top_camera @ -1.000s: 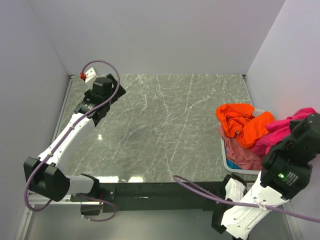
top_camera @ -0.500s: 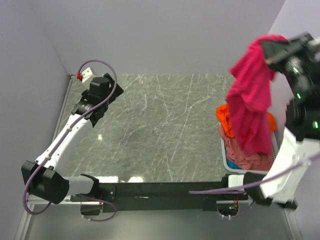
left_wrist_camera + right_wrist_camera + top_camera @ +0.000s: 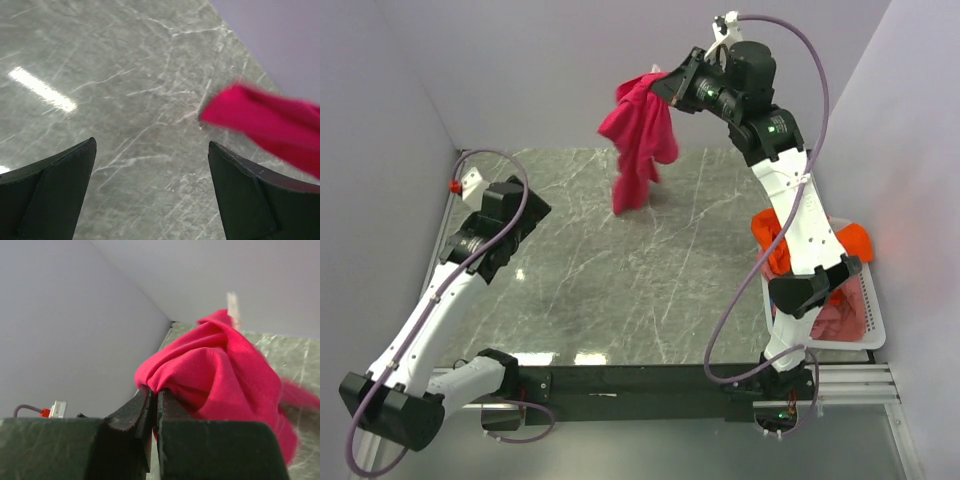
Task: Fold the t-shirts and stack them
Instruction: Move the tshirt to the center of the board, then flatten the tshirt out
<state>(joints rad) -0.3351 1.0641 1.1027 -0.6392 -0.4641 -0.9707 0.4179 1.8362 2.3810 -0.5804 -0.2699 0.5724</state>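
Observation:
My left gripper will next go down toward the tabletop and close on the crimson shirt's lower end [image 3: 630,200] [image 3: 222,107], because it hangs loose while my right gripper holds the shirt's top fold.
A crimson-magenta t-shirt [image 3: 638,140] hangs bunched in the air over the back middle of the table, its lower end close to the marble. My right gripper [image 3: 667,86] is shut on its top fold; in the right wrist view the fingertips [image 3: 152,390] pinch the cloth [image 3: 220,370]. My left gripper [image 3: 523,203] stands open over the table's left side with nothing between its fingers [image 3: 152,145]; the crimson shirt's lower end [image 3: 260,122] shows ahead of it to the right. An orange t-shirt [image 3: 850,242] and a pink-red one [image 3: 840,318] lie in the basket.
The white plastic basket [image 3: 876,336] stands at the table's right edge, partly behind my right arm. Grey walls close the back and both sides. The dark marble table [image 3: 620,290] stretches between the arms.
My right arm has swung up and left from the basket, carrying the crimson shirt to the back middle of the table. The left arm has drawn slightly down and left, still open.

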